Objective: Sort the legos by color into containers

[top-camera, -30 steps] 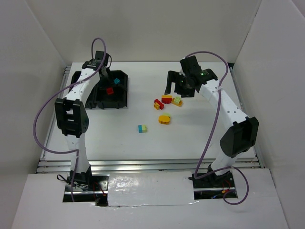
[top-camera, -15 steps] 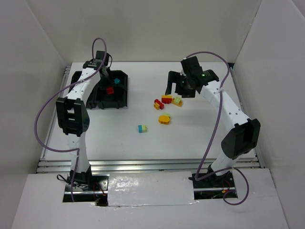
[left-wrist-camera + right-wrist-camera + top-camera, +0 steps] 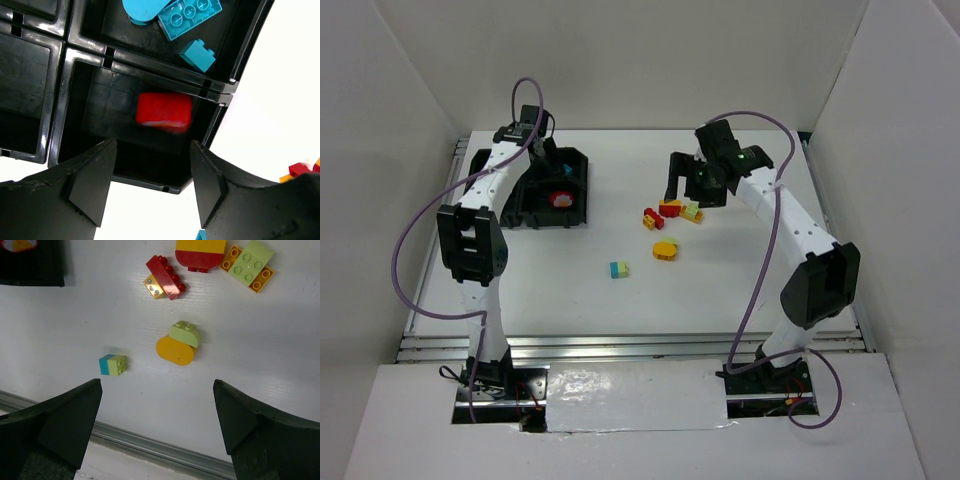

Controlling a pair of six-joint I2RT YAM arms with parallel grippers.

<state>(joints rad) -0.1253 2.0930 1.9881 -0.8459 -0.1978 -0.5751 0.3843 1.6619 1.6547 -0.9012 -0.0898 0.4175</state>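
Next, my right gripper needs to move back and down to the yellow-lime rounded brick, at an angle to my fingers and nearer my base, turning to span the brick's yellow ends (image 3: 665, 251) (image 3: 176, 350).
My left gripper (image 3: 550, 165) is open and empty above the black tray (image 3: 586, 205). In the left wrist view (image 3: 152, 190) a red brick (image 3: 164, 111), blurred, lies in the tray compartment below the jaws; it also shows in the top view (image 3: 561, 198). Teal bricks (image 3: 190, 17) lie in the compartment beyond. My right gripper (image 3: 685, 182) is open and empty above the loose bricks: a red bar on a yellow brick (image 3: 165, 276), a red-yellow rounded one (image 3: 200, 252), a lime-on-orange one (image 3: 248, 267), a yellow-lime rounded one (image 3: 179, 344), and a teal-lime one (image 3: 112, 364).
The tray's two left compartments (image 3: 25, 95) show no bricks. White walls enclose the table on three sides. A metal rail (image 3: 630, 345) runs along the near edge. Purple cables loop off both arms.
The left gripper has let go of the red brick, which has dropped into the tray's near-right compartment. The right gripper has come down slightly over the loose bricks.
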